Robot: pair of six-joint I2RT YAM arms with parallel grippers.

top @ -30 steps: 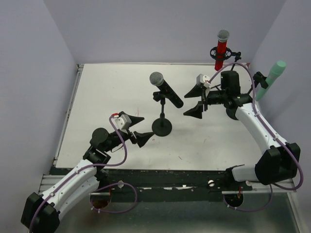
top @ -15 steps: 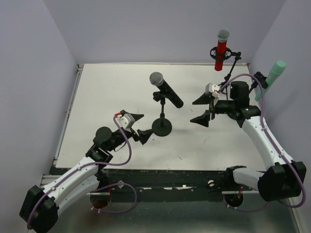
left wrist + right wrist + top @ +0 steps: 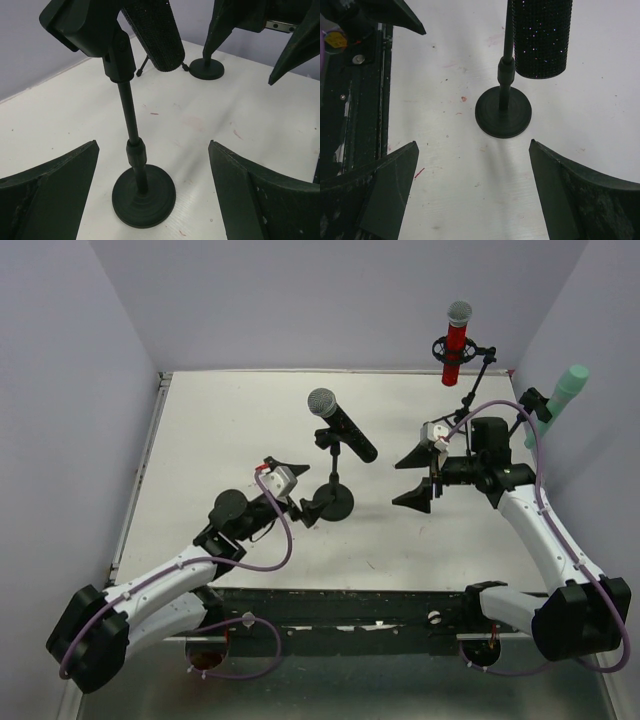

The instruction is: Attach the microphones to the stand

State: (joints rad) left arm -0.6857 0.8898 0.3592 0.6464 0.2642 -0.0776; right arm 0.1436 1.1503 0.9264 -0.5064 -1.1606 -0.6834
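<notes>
I should next move my left gripper outward and to its right in the top view, around the stand's upper pole (image 3: 335, 458) (image 3: 127, 102), which is that way, bare under the clip.
The black microphone (image 3: 345, 429) with a silver mesh head sits tilted in the clip of a small desk stand (image 3: 333, 502). My left gripper (image 3: 305, 488) is open just left of the stand's round base (image 3: 144, 197), which lies between its fingers and a little ahead, untouched. My right gripper (image 3: 396, 485) is open to the right of the stand and faces it. From there I see the base (image 3: 503, 111) and the black microphone's body (image 3: 541, 37). The red microphone (image 3: 456, 340) stands in a mount at the back right. The mint-green microphone (image 3: 562, 398) sits in a clip at the far right.
The red microphone's stand (image 3: 472, 390) has thin legs on the table behind my right arm. Another round stand base (image 3: 206, 68) shows far off in the left wrist view. Purple walls close in the white table (image 3: 230, 420) on three sides.
My left gripper has moved forward and right, up to the desk stand's base. My right gripper has drawn back to the right, away from the black microphone. Both stayed open.
</notes>
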